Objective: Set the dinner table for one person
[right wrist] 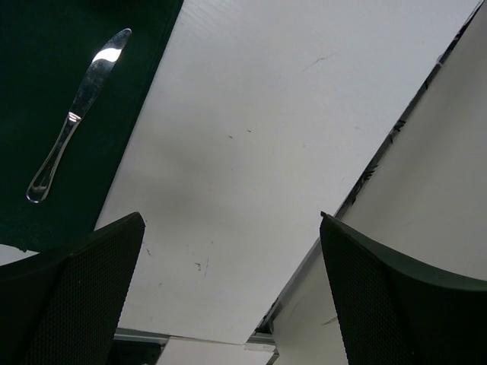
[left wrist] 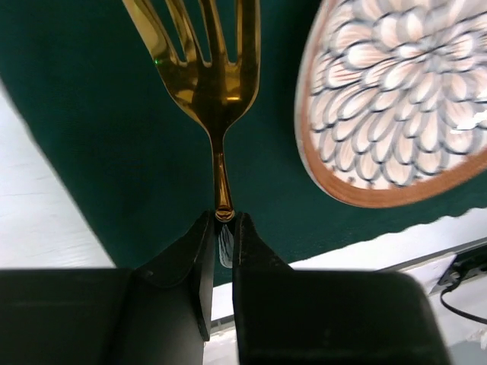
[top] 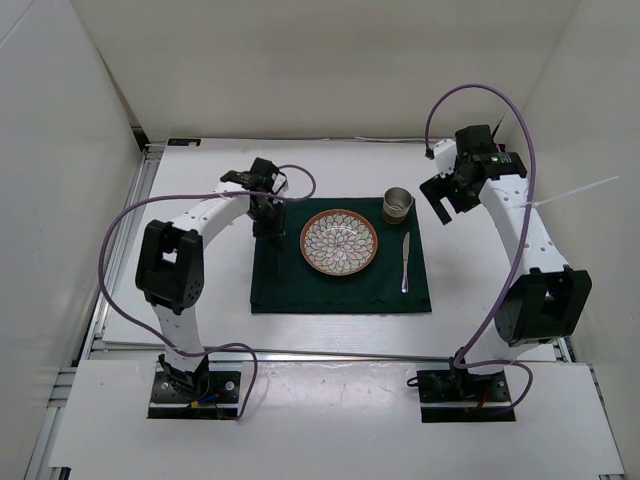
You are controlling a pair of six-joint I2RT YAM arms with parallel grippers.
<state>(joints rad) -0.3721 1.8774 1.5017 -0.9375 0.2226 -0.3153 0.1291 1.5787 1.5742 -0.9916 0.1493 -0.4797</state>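
My left gripper lowers the gold fork onto the bare part of the cloth beside the plate next, across from the knife.
On the white dinner table [top: 200, 160] lies a dark green cloth [top: 340, 290]. On it sit a patterned plate [top: 339, 241], a metal cup [top: 397, 206] and a silver knife [top: 405, 262]. My left gripper [top: 266, 228] is over the cloth's left part, left of the plate, shut on the handle of a gold fork [left wrist: 205, 68] whose tines point away from me over the cloth [left wrist: 91, 114]. The plate shows at the right [left wrist: 396, 106]. My right gripper [top: 450, 195] is open and empty, raised right of the cup; the knife [right wrist: 76, 114] lies at the left of its view.
White walls enclose the table at the left, back and right. A metal rail [top: 330, 352] runs along the near edge, and another rail [right wrist: 396, 129] shows by the left wall. Purple cables loop over both arms.
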